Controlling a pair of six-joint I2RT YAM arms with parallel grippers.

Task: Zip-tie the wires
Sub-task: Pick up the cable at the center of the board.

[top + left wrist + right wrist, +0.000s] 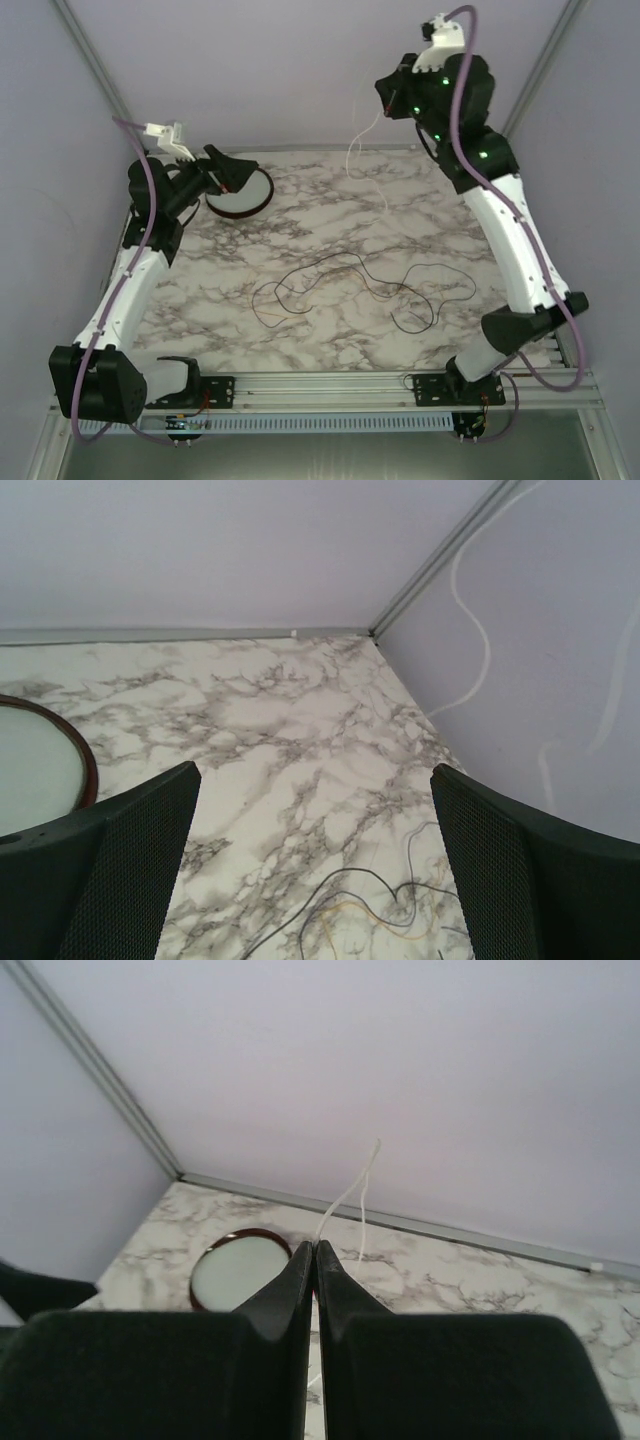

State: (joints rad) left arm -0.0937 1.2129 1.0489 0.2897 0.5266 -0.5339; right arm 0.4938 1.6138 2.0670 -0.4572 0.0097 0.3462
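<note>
The white wire's loose lower end dangles rightward in the top view, so my left gripper should next sweep its open fingers there and close.
The wires (340, 285) are thin dark strands lying in loose loops on the marble table top, toward its near half. They also show low in the left wrist view as wires (400, 900) between the fingers. My right gripper (384, 106) is raised high at the back right, shut on the thin white wire (352, 150), which dangles toward the table. In the right wrist view the white wire (340, 1206) rises from the closed right gripper (316, 1244). My left gripper (233, 172) hovers open over the dish, and the left gripper (315, 780) holds nothing.
A round dark-rimmed dish (250, 205) sits at the back left; its rim (88, 770) and the dish (240, 1270) show in both wrist views. The white wire hangs before the right wall. Lilac walls enclose the table on three sides.
</note>
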